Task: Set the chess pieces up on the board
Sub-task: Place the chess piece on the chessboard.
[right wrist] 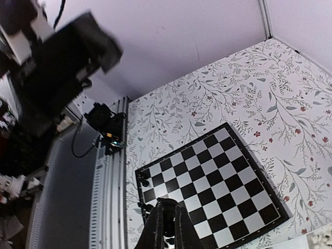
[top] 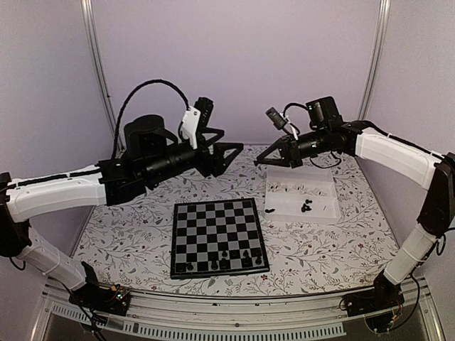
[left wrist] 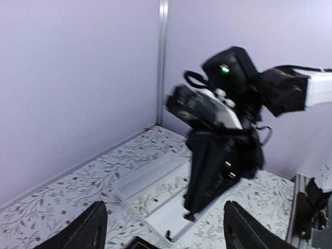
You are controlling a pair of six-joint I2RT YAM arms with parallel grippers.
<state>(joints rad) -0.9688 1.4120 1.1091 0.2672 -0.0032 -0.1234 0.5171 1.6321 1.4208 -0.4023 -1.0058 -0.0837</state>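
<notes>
Next, my right gripper swings back and down to release the piece, since a light board square in the near rows below and back from it is bare.
The black-and-grey board (top: 217, 231) lies in the middle of the table. A few black chess pieces (top: 235, 256) stand on its near rows. More black pieces (top: 306, 207) and white ones (top: 291, 187) lie in the white tray (top: 323, 213). My left gripper (top: 226, 145) is open and empty, held high behind the board; its wide-apart fingers (left wrist: 88, 228) frame the tray (left wrist: 150, 181). My right gripper (top: 266, 160) hangs over the tray's left end, shut on a small black chess piece (right wrist: 167, 207). The board (right wrist: 218, 181) shows below it in the right wrist view.
The floral tablecloth (top: 142, 227) covers the table. Purple walls with metal posts (top: 96, 64) close off the back and sides. The tray sits right of the board, near the back. The left arm (right wrist: 62, 57) shows blurred in the right wrist view.
</notes>
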